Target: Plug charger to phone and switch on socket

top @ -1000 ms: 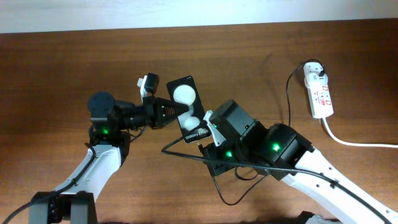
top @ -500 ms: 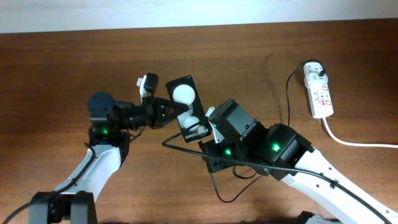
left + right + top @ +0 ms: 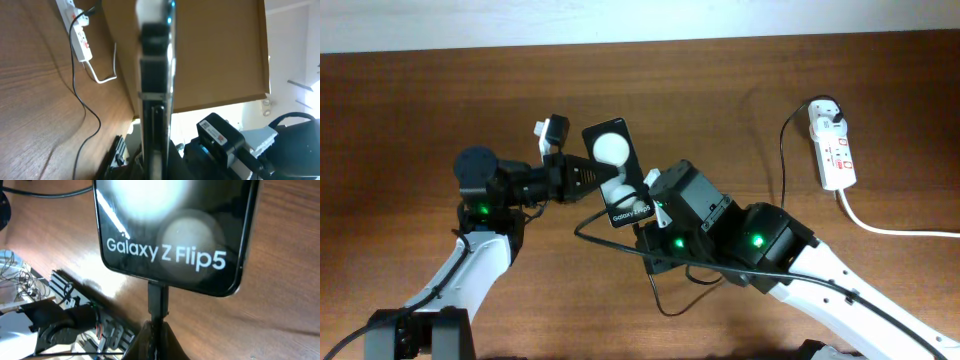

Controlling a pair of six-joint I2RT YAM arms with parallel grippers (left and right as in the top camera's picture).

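The left gripper moves down toward the right in the overhead view next and releases the phone (image 3: 616,172) on the wooden tabletop, since that lies below the raised gripper.
The black phone (image 3: 616,172), with two white reflections and white lettering, is held tilted above the table by my left gripper (image 3: 603,176), which is shut on its side edge. In the left wrist view the phone (image 3: 156,85) shows edge-on. In the right wrist view the phone (image 3: 172,230) reads "Galaxy Z Flip5". My right gripper (image 3: 159,330) is shut on the charger's black connector (image 3: 158,299), whose tip meets the phone's bottom edge. The thin black charger cable (image 3: 620,250) loops under my right arm and runs up (image 3: 783,150) to the white plug in the socket (image 3: 832,146) at the far right.
A thick white cord (image 3: 890,228) leaves the socket toward the right edge. The socket and cable also show in the left wrist view (image 3: 80,40). Both arms crowd the middle of the wooden table (image 3: 410,120).
The phone and my left gripper have shifted slightly left. My right gripper followed up-left with the connector, and the cable loop moved with it.
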